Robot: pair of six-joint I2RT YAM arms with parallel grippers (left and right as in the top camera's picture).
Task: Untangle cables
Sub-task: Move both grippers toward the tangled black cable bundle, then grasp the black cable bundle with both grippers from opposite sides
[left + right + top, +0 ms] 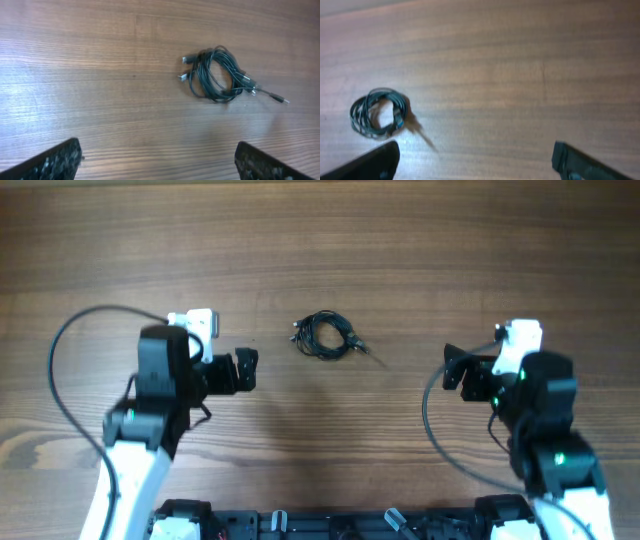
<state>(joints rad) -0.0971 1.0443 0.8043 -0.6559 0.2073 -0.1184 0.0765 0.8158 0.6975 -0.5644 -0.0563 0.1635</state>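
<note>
My left gripper should go across and down onto the coil's side by the plugs, as that side is below and to its right in the overhead view.
The cables [325,335] lie as a small black coiled bundle on the wooden table [400,240], about midway between the arms. In the left wrist view the cables [217,75] show as a tight coil with silver plug ends on its left side and one thin end trailing to the right. My left gripper [246,370] stands open to the bundle's left, apart from it, nothing between its fingers [55,161]. My right gripper [452,366] is open too, further off on the right. In the right wrist view the cables [377,112] sit at the far left.
Thick black arm cables loop beside each arm, one on the left [62,390] and one on the right [430,430]. A dark rail [330,522] runs along the table's near edge between the arm bases.
</note>
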